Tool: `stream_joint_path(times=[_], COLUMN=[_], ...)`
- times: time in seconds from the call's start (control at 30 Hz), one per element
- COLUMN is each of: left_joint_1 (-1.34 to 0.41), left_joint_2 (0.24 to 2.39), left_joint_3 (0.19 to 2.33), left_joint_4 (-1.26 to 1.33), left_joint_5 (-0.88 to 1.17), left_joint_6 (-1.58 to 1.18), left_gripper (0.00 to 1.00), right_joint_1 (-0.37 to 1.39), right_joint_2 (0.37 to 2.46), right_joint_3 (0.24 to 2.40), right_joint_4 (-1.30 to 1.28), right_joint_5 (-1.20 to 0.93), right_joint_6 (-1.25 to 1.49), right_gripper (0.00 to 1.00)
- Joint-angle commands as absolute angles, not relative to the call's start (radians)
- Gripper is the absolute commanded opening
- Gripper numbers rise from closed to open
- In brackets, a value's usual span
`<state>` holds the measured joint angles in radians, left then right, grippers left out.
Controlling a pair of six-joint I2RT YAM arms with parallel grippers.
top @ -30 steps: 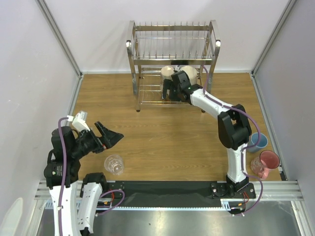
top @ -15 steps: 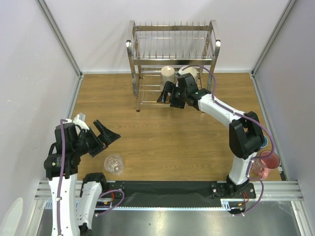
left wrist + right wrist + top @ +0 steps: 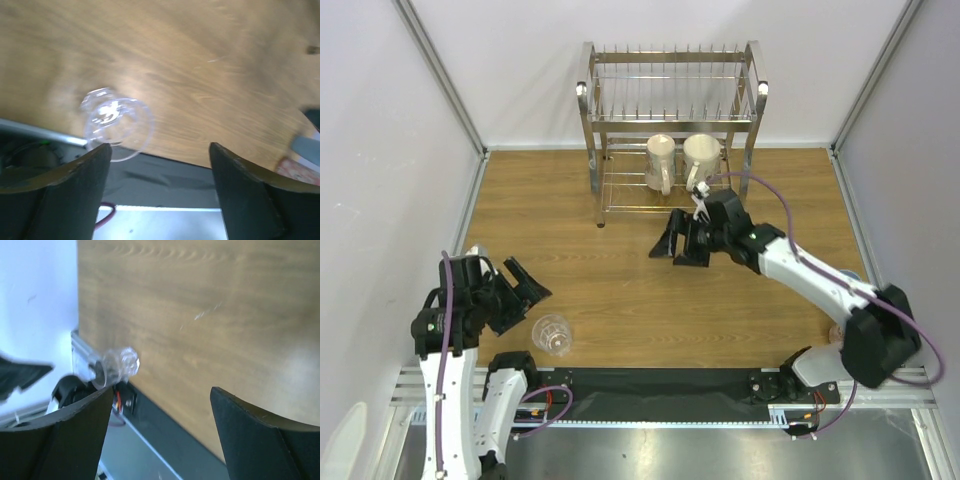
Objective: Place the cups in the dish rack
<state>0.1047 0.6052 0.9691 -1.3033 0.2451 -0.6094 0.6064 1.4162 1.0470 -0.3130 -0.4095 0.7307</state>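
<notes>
The left gripper moves to the right in the top view next and comes down astride the tumbler's rim (image 3: 569, 330) (image 3: 151, 123), because the clear glass tumbler stands with its opening up.
The dish rack (image 3: 672, 110) stands at the far middle of the table. Two cream mugs (image 3: 661, 160) (image 3: 701, 157) sit side by side on its lower tier. My right gripper (image 3: 678, 243) (image 3: 161, 390) hangs open and empty over the wood in front of the rack. The clear glass tumbler (image 3: 552, 333) (image 3: 117, 125) (image 3: 116, 366) rests near the front left edge. Just to its upper left, my left gripper (image 3: 520, 295) (image 3: 160, 147) is open with nothing between its fingers. The right arm hides the blue cup and the pink mug in the top view.
The right arm (image 3: 820, 285) stretches diagonally across the right half of the table. A black strip (image 3: 660, 382) and a metal rail (image 3: 660, 405) run along the near edge. White walls close in the left, right and back sides.
My right gripper has drawn back out of the rack's lower tier toward the table's middle, leaving both cream mugs there. My left gripper has dropped nearer to the tumbler.
</notes>
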Motion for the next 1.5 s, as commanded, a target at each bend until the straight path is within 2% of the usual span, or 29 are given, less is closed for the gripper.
stream_joint_path(times=[0.0,0.2,0.23,0.27,0.4,0.5,0.6,0.7,0.83,0.97,1.17,1.47], left_joint_1=[0.086,0.009,-0.039,-0.070,-0.350,-0.422,-0.436,-0.521,-0.598,-0.621,-0.744,-0.744], left_joint_2=[0.670,0.745,0.759,0.771,0.856,0.920,0.936,1.006,1.081,1.094,1.085,1.125], left_joint_3=[0.940,0.928,0.930,0.930,0.946,0.977,0.988,1.012,1.017,0.965,0.950,0.881], left_joint_4=[-1.367,-1.350,-1.338,-1.336,-1.336,-1.370,-1.345,-1.342,-1.338,-1.331,-1.364,-1.301], left_joint_5=[0.120,0.003,0.003,-0.030,-0.156,-0.235,-0.236,-0.293,-0.318,-0.313,-0.345,-0.298], left_joint_6=[-0.627,-0.687,-0.707,-0.762,-0.909,-0.948,-0.959,-0.971,-1.014,-1.069,-1.244,-1.298], left_gripper=[0.83,0.85,0.87,0.93,0.98,1.00,0.96,0.80,0.70,0.68,0.70,0.72], right_joint_1=[0.633,0.643,0.643,0.643,0.643,0.643,0.643,0.640,0.632,0.627,0.624,0.621], right_joint_2=[1.263,1.112,1.102,1.091,1.048,1.026,1.003,0.982,0.979,0.950,0.913,0.897], right_joint_3=[0.985,0.904,0.896,0.896,0.881,0.887,0.885,0.873,0.876,0.868,0.838,0.821], right_joint_4=[-0.316,-0.391,-0.402,-0.406,-0.429,-0.454,-0.479,-0.483,-0.508,-0.522,-0.534,-0.523], right_joint_5=[-0.399,-0.325,-0.319,-0.315,-0.281,-0.261,-0.242,-0.235,-0.235,-0.219,-0.203,-0.201], right_joint_6=[0.750,0.744,0.745,0.749,0.736,0.726,0.724,0.715,0.707,0.707,0.716,0.739], right_gripper=[0.85,0.84,0.84,0.84,0.84,0.84,0.83,0.83,0.83,0.83,0.83,0.83])
